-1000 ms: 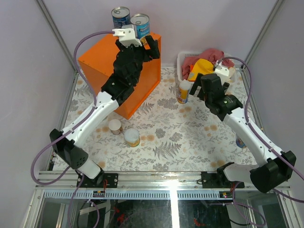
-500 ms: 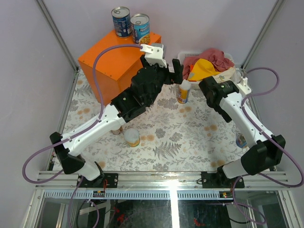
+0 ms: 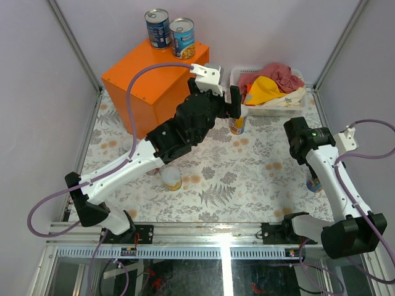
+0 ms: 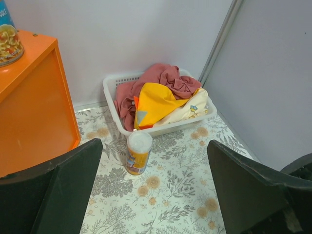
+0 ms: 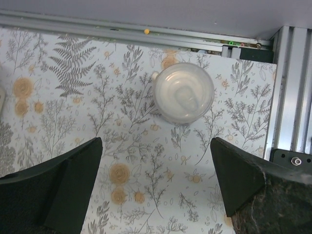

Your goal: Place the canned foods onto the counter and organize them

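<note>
My right gripper is above the white-topped can (image 5: 184,92), which stands nearer the side. It should go down next and shift toward that side, so its fingers straddle the can.
The orange counter (image 3: 145,83) stands at the back left with two blue-labelled cans (image 3: 157,28) (image 3: 182,36) on its top. My left gripper (image 3: 229,106) is open and empty, just above and in front of a yellow tube can (image 3: 237,124) with a white lid. In the left wrist view this can (image 4: 138,152) stands upright ahead between my fingers, beside the counter (image 4: 29,107). My right gripper (image 3: 299,139) is open and empty above a white-topped can (image 5: 184,92), which stands at the mat's right edge (image 3: 313,182). A short yellow can (image 3: 171,179) stands near the front left.
A white basket (image 3: 271,110) of red and yellow cloths stands at the back right, right behind the yellow tube; it also shows in the left wrist view (image 4: 109,97). Metal frame rails (image 5: 292,97) border the mat close to the right can. Grey walls enclose the back and sides.
My left gripper has left the counter top and swung right and down toward the yellow tube. My right arm has pulled back from the basket toward the can at the right edge.
</note>
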Motion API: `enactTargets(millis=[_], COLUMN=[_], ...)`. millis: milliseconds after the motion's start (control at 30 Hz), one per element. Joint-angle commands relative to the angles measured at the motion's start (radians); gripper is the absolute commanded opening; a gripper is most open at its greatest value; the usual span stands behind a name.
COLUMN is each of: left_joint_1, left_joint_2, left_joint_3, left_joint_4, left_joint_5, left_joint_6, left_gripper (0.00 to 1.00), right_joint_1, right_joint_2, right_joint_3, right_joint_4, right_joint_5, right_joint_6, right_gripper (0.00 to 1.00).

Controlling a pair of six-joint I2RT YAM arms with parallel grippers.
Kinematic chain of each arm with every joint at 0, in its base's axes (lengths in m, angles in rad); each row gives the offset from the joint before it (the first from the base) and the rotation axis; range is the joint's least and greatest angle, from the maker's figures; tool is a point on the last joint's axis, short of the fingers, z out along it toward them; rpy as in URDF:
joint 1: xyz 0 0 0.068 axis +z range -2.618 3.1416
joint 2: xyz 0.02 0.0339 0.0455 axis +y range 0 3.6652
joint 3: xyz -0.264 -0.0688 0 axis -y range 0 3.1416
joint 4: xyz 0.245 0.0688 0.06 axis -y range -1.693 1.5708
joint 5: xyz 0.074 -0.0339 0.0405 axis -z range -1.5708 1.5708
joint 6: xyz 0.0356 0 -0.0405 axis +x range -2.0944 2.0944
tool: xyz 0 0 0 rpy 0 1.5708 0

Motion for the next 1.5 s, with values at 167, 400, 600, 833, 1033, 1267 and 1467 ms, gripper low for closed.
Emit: enactTargets(millis=[167, 400, 600, 833, 1033, 1267, 1467], left_joint_1=[-0.023, -0.028, -0.03, -0.03, -0.03, -0.028, -0.024], left_joint_2=[0.033, 0.054, 0.07, 0.093, 0.109, 0.124, 0.128], left_joint_3=[0.054, 0.075, 0.074, 0.081, 0.08, 0.083, 0.072], left_joint_4=[-0.03, -0.036, -0.035, -0.028, -0.014, 0.003, 0.017], left_joint_5=[-0.02, -0.027, -0.033, -0.034, -0.033, -0.03, -0.025], left_joint_6=[0.024, 0.027, 0.021, 0.021, 0.036, 0.056, 0.068], left_gripper=[0.89, 0.89, 0.89, 0.89, 0.89, 0.9, 0.9], right_joint_1=[-0.144, -0.247, -0.298, -0.335, -0.357, -0.369, -0.374], right_joint_2=[-0.033, -0.05, -0.04, -0.034, -0.008, 0.027, 0.056], right_joint_3=[-0.093, -0.156, -0.196, -0.228, -0.242, -0.25, -0.253], right_joint_4=[0.199, 0.327, 0.38, 0.428, 0.453, 0.477, 0.49], right_joint_5=[0.044, -0.008, -0.041, -0.064, -0.09, -0.108, -0.107], right_joint_6=[-0.145, -0.271, -0.321, -0.358, -0.374, -0.375, -0.38], right_gripper=[0.99, 1.0, 0.99, 0.99, 0.99, 0.99, 0.99])
